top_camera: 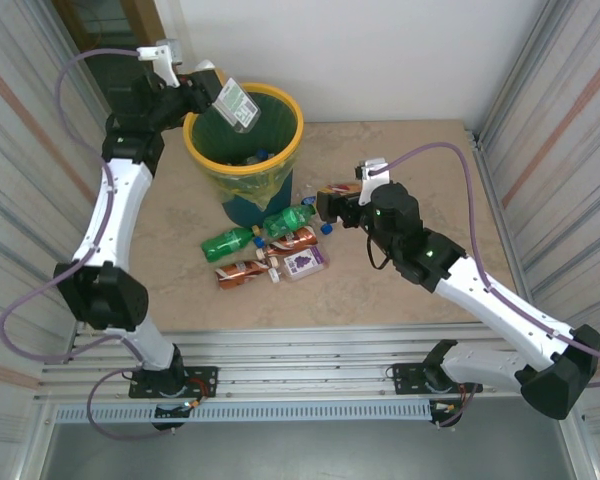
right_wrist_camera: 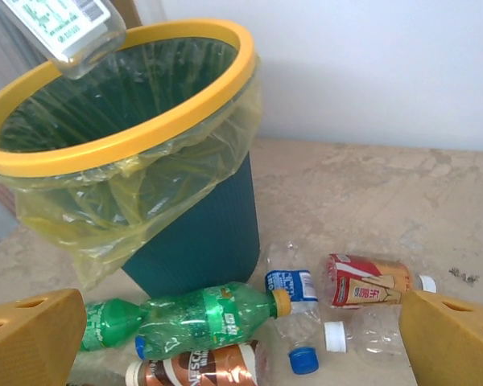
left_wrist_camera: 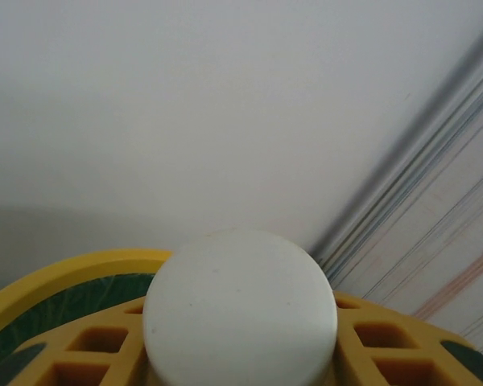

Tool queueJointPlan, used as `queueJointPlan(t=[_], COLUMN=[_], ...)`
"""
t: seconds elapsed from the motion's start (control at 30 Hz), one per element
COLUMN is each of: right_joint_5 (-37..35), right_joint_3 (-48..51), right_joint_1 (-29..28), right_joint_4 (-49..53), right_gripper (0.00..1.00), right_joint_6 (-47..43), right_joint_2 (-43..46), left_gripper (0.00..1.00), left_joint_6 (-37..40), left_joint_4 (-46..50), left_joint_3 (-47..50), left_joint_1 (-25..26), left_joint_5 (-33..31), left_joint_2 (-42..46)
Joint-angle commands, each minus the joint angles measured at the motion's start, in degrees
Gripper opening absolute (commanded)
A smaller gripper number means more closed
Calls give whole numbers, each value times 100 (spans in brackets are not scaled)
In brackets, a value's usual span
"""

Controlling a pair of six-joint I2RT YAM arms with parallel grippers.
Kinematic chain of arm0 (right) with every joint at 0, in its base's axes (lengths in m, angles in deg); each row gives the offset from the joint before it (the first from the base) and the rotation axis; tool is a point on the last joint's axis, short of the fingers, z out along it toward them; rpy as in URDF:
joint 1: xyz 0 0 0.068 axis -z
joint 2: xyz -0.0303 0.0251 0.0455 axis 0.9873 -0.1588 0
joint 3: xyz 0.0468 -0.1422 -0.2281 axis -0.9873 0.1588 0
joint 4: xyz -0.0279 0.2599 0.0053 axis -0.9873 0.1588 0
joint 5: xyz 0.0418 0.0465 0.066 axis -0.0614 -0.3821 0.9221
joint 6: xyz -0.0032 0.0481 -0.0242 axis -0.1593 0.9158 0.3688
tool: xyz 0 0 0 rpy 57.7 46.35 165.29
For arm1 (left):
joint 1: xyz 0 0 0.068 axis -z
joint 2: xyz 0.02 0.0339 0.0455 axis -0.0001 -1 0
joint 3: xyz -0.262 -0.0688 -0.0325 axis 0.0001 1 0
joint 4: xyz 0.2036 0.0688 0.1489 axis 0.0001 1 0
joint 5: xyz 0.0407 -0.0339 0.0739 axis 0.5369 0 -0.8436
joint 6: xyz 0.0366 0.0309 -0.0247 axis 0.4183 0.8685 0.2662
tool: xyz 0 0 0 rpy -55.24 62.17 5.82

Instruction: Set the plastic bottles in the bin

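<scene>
The clear bottle's end with the cap still sticks out past the bin's rim, so my left gripper should next go down toward the middle of the bin's opening (top_camera: 244, 139) to release it.
My left gripper (top_camera: 208, 95) is shut on a clear plastic bottle (top_camera: 235, 103) with a green-white label, held over the open bin (top_camera: 280, 150). In the left wrist view its white cap (left_wrist_camera: 240, 310) sits between my yellow fingers (left_wrist_camera: 386, 346). My right gripper (top_camera: 330, 207) hangs open and low over the table right of the bin (right_wrist_camera: 201, 233), with nothing between its fingers (right_wrist_camera: 32, 338). Ahead of it lie a green bottle (right_wrist_camera: 201, 318), a brown Nescafe bottle (right_wrist_camera: 201, 366), a clear blue-labelled bottle (right_wrist_camera: 294, 293) and a red-labelled bottle (right_wrist_camera: 366, 281).
More crushed bottles lie in front of the bin: a second green one (top_camera: 227, 243), a brown one (top_camera: 245, 272) and a purple-labelled one (top_camera: 305, 262). Several bottles lie inside the bin. A white wall stands behind, and ribbed panels line both sides of the table (top_camera: 410, 280).
</scene>
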Motion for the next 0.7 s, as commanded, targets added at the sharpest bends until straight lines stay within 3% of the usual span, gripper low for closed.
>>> queueJointPlan(t=[0.0,0.2,0.67], right_joint_5=[-151,-400,-594], right_joint_3=[51,-4,9], right_joint_1=[49,124,308], right_joint_4=[170,414,864], right_gripper=[98,98,98], right_joint_6=[326,566,1358], right_joint_2=[117,-28,-261], left_gripper=[0,4,19], left_joint_6=[-47,-80,628], left_joint_4=[338,446,1086], left_joint_3=[-457,-614,-872], left_joint_1=[-29,3,248], left_joint_5=[242,550,375], left_joint_2=[-287,-768,-1414])
